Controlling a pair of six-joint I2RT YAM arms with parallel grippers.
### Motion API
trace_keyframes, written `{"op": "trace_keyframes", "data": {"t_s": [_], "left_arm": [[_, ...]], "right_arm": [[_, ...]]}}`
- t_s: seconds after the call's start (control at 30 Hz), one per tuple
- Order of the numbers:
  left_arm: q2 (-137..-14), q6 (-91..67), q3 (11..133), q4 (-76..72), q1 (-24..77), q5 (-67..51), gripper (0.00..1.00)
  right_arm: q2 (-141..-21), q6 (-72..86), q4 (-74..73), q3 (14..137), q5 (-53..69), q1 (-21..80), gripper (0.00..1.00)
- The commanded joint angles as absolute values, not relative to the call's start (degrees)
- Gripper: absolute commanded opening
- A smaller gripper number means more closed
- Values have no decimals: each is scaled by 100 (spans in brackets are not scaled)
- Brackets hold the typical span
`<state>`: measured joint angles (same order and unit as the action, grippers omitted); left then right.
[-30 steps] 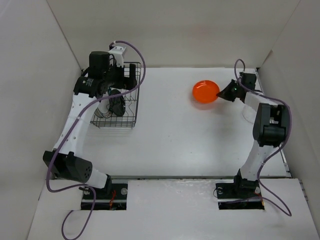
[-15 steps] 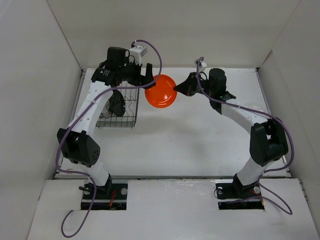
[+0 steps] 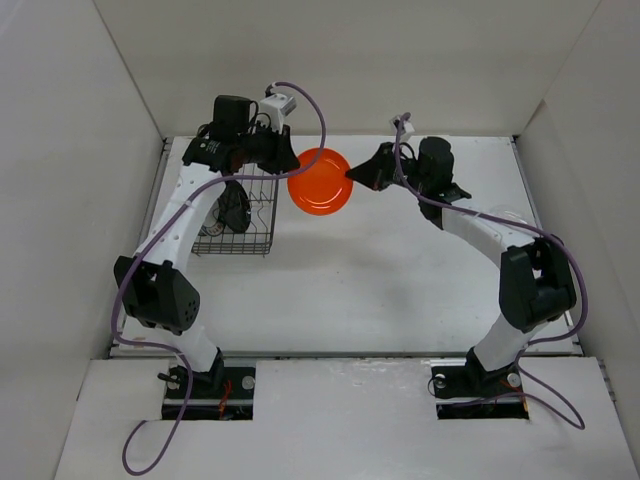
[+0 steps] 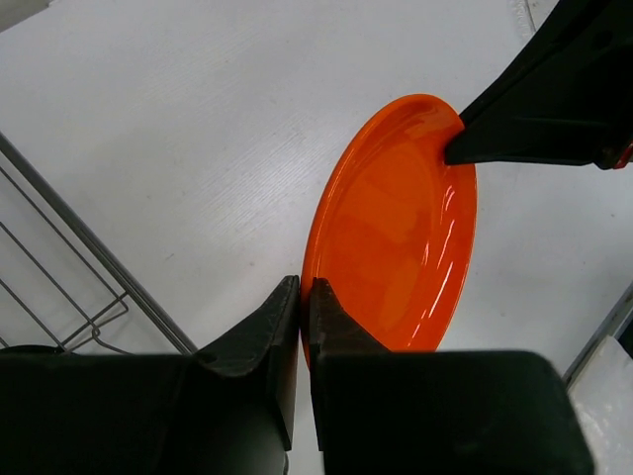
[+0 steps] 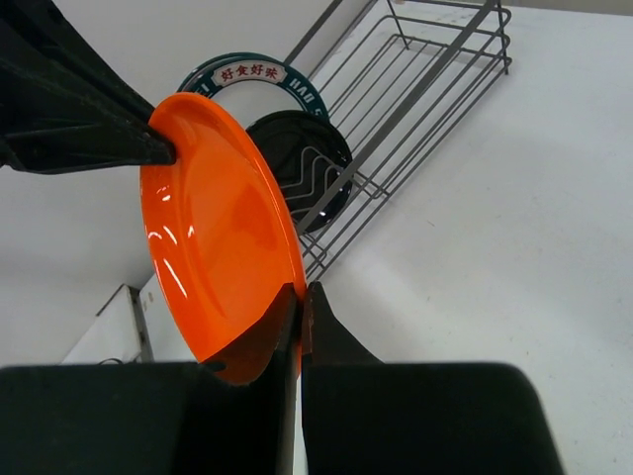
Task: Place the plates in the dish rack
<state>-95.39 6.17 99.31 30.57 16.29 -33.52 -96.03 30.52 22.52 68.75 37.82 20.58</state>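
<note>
The robot's left gripper will next turn to the left in the top view, over the open rack space beside the black plate below, then lower the orange plate (image 3: 320, 181) and release it.
An orange plate (image 3: 320, 181) hangs on edge above the table, just right of the dish rack (image 3: 240, 215). My left gripper (image 3: 291, 165) is shut on its left rim and my right gripper (image 3: 352, 175) is shut on the opposite rim. In the left wrist view the left gripper (image 4: 305, 287) pinches the orange plate (image 4: 396, 228) at its near edge. In the right wrist view the right gripper (image 5: 302, 289) clamps the orange plate (image 5: 218, 228). Behind it, a black plate (image 5: 302, 158) and a green-rimmed plate (image 5: 247, 71) stand in the dish rack (image 5: 425, 89).
White walls (image 3: 80, 150) close in the table on the left, back and right. The rack stands against the left wall. Purple cables (image 3: 315, 115) loop above both wrists.
The right arm carried the orange plate from the far right to beside the rack. The left arm swung over from the rack, and its open jaws have shut on the plate's rim.
</note>
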Motion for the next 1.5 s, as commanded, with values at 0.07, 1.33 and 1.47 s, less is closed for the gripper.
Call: {"op": "trace_keyframes", "data": {"t_s": [0.07, 1.33, 1.47], "left_arm": [[-9106, 590, 9800, 2910, 1652, -3333, 0], [-8498, 1099, 7761, 1274, 1810, 3938, 0], [-8640, 1029, 7761, 1160, 1811, 3868, 0]], "right_arm": [[-9431, 3226, 2953, 7269, 3937, 2171, 21], [-9563, 2619, -352, 7444, 650, 2207, 100], [-9563, 2566, -352, 7392, 712, 2154, 100]]}}
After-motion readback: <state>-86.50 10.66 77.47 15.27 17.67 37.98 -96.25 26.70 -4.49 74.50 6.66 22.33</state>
